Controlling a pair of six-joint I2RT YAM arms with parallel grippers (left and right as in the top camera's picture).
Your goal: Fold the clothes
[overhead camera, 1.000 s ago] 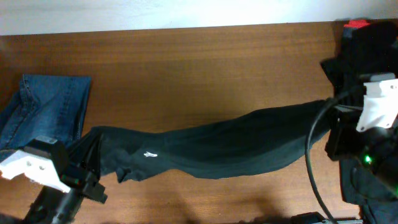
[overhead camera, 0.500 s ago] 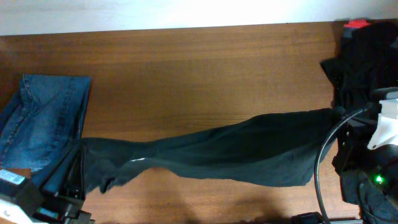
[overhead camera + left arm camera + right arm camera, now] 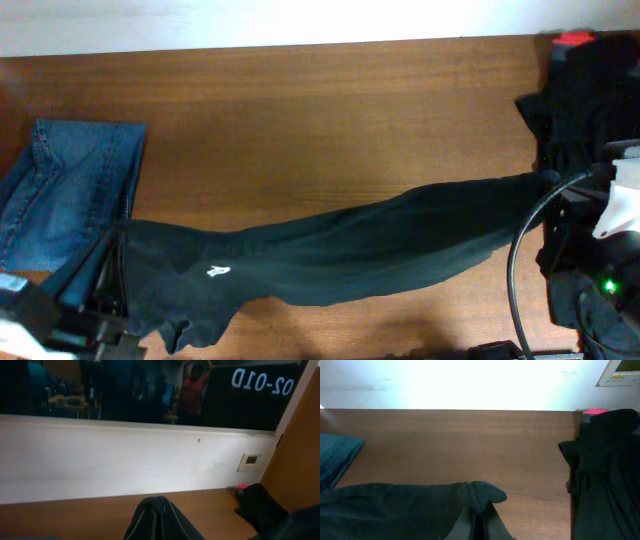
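The shirt's end in my left gripper should next go outward and down past the jeans for release on the bare tabletop near the wall (image 3: 232, 95) (image 3: 102, 514), since that's clear.
The black T-shirt (image 3: 350, 250) is stretched in a long band across the front of the table, its small white logo (image 3: 215, 271) near the left end. My left gripper (image 3: 112, 300) is shut on the shirt's left end at the front left; the left wrist view shows fabric bunched at the jaws (image 3: 159, 510). My right gripper (image 3: 548, 190) is shut on the right end at the right edge; the right wrist view shows the fabric pinched (image 3: 481, 502).
Folded blue denim jeans (image 3: 65, 190) lie at the left edge. A pile of dark clothes (image 3: 585, 100) with a red item (image 3: 573, 39) sits at the back right corner, also in the right wrist view (image 3: 605, 460). A white wall borders the table's far edge.
The shirt's left end has been pulled further toward the front left, and the logo has moved with it. The left arm has dropped lower in the overhead view. The right arm has moved a little toward the front right.
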